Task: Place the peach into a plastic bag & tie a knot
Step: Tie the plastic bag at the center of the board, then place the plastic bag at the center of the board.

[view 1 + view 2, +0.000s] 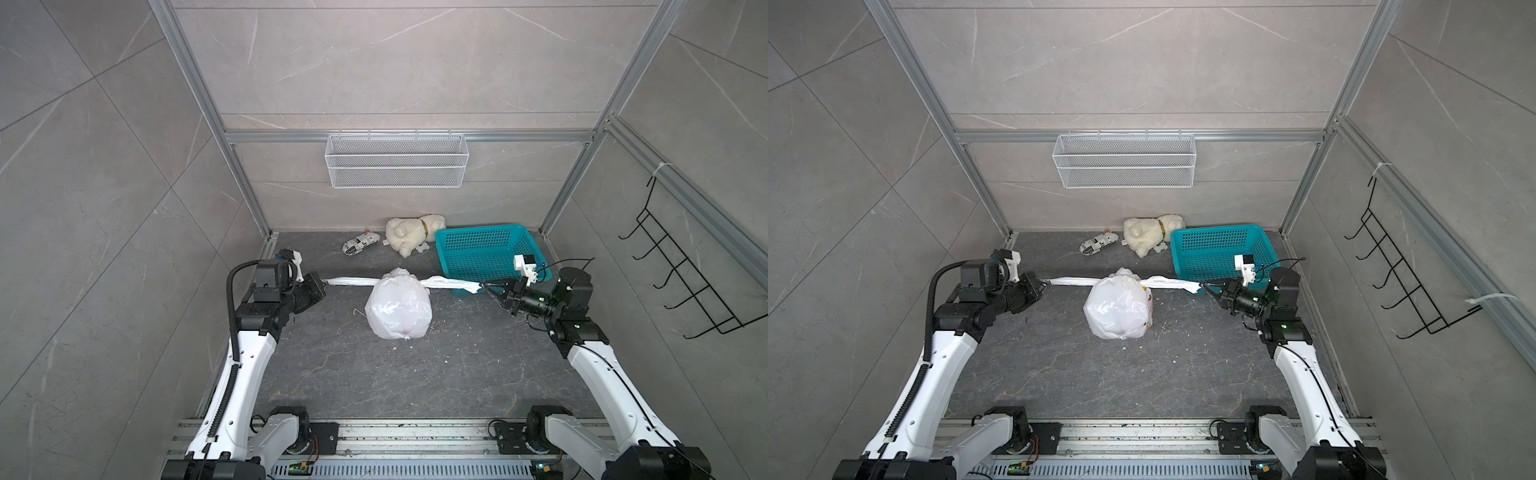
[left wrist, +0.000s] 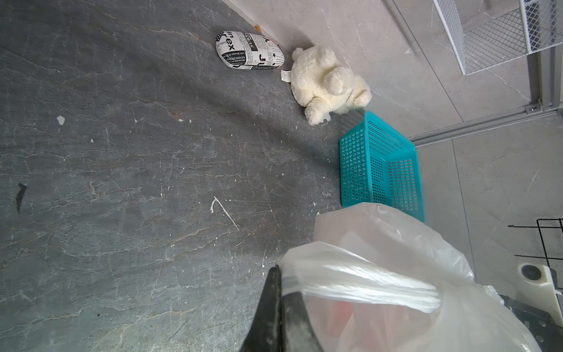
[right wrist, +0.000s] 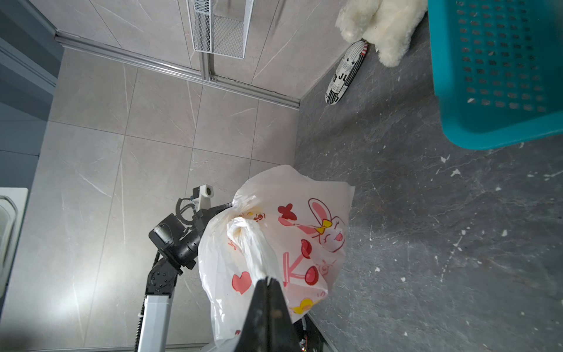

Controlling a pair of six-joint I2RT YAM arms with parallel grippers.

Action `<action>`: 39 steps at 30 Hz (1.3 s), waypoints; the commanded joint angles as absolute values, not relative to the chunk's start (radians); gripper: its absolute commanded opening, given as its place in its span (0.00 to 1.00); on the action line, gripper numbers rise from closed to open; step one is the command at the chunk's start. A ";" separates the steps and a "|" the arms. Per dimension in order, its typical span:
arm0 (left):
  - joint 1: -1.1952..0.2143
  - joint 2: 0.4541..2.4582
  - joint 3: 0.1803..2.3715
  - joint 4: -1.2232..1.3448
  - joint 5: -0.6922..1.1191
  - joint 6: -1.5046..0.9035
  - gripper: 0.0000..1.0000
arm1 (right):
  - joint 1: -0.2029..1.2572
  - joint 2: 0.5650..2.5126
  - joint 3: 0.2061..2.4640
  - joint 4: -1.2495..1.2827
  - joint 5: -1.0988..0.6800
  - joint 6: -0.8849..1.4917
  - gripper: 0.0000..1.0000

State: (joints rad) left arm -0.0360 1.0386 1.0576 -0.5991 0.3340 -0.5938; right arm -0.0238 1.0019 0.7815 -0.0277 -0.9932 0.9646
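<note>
My left gripper moves outward next, over the tabletop by the printed packet [image 1: 328, 261] [image 2: 202, 85], and releases its white bag handle, as the knot sits bunched at the bag's neck.
The plastic bag [image 1: 397, 309] [image 1: 1117, 309] hangs bulging above the middle of the dark table, rabbit and cherry print showing in the right wrist view [image 3: 304, 219]. Its two white handle strips are stretched out sideways. My left gripper [image 1: 323, 281] [image 2: 278, 268] is shut on the left strip [image 1: 353, 281]. My right gripper [image 1: 482, 285] [image 3: 268, 278] is shut on the right strip [image 1: 451, 284]. The strips meet in a bunched knot [image 3: 240, 225] at the bag's neck. The peach is hidden inside; only a reddish blur [image 2: 347, 311] shows through the plastic.
A teal basket [image 1: 486, 249] stands just behind my right gripper. A cream plush toy [image 1: 409, 235] and a black-and-white printed packet [image 1: 359, 244] lie by the back wall. A white mesh basket [image 1: 395, 160] hangs on that wall, a black wire rack [image 1: 681, 266] on the right wall.
</note>
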 commanded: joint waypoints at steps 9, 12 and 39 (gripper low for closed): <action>0.048 1.069 1.126 -0.559 0.148 -0.604 0.00 | -0.046 1.008 0.798 -0.106 -0.774 0.860 0.00; 0.047 1.154 1.212 -0.520 0.226 -0.620 0.00 | -0.041 1.098 0.814 0.002 -0.769 0.889 0.00; 0.046 1.058 1.212 -0.496 0.052 -0.491 1.00 | 0.130 0.921 0.876 -0.311 -0.034 0.552 1.00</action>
